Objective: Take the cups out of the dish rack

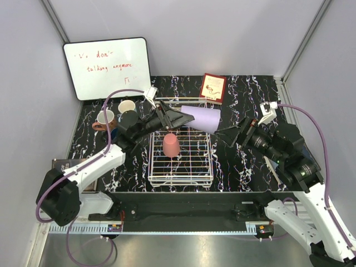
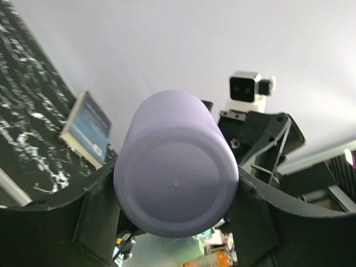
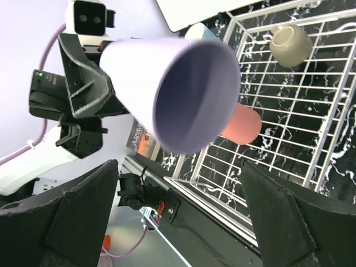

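Note:
My right gripper isn't holding anything and is open, and the tumbler's opening faces its fingers. It will next go to the left in the top view, onto the lavender tumbler's open rim (image 1: 217, 121) (image 3: 158, 104).
My left gripper (image 1: 177, 118) is shut on the lavender tumbler (image 1: 201, 118) and holds it on its side above the far end of the white wire dish rack (image 1: 181, 177). Its base faces the left wrist camera (image 2: 175, 183). My right gripper (image 1: 228, 135) is open and empty, just right of the tumbler's mouth (image 3: 192, 94). A salmon cup (image 1: 171, 145) sits upside down in the rack. A grey-beige cup (image 3: 290, 44) also sits in the rack (image 3: 311, 144). Three cups stand on the table left of the rack: a brown-handled mug (image 1: 104, 118), a pale mug (image 1: 127, 105) and a dark cup (image 1: 129, 119).
A whiteboard (image 1: 107, 68) leans on the back wall at left. A red card (image 1: 213, 88) stands behind the rack. A book (image 3: 142, 139) lies at the table's near left edge. Grey walls close both sides.

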